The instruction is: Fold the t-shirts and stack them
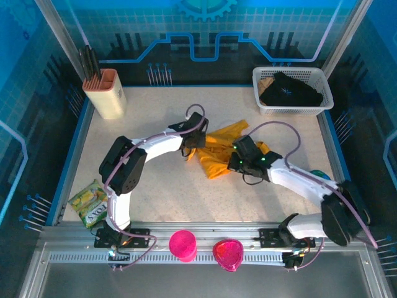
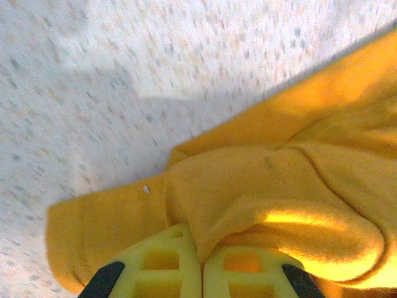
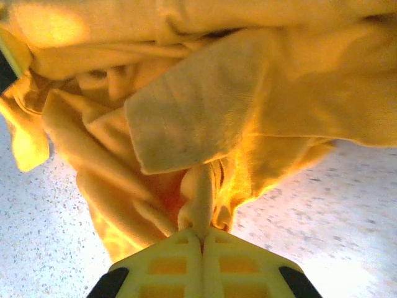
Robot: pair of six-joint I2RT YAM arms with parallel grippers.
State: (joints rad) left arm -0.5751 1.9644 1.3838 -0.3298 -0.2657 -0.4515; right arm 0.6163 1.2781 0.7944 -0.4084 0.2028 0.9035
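I will next lift the fold with my left gripper, draw it outward and let go of it high above the tabletop, as the t-shirt point(image 1: 218, 152) lies crumpled between my arms.
An orange-yellow t-shirt point(image 1: 218, 152) lies crumpled in the middle of the table between my two arms. My left gripper point(image 1: 193, 144) sits at its left edge, shut on a fold of the t-shirt point(image 2: 260, 186); the fabric runs down between the yellow fingers point(image 2: 164, 261). My right gripper point(image 1: 239, 158) is at the shirt's right side. It is shut on a bunched pleat of the t-shirt point(image 3: 205, 124), which is pinched between its yellow fingers point(image 3: 164, 267). The cloth hangs in loose folds above the speckled table.
A white basket point(image 1: 263, 93) with dark clothing stands at the back right. A beige holder point(image 1: 107, 94) stands at the back left. A green-yellow snack packet point(image 1: 89, 202) lies front left. Two pink items point(image 1: 183, 243) sit on the front rail.
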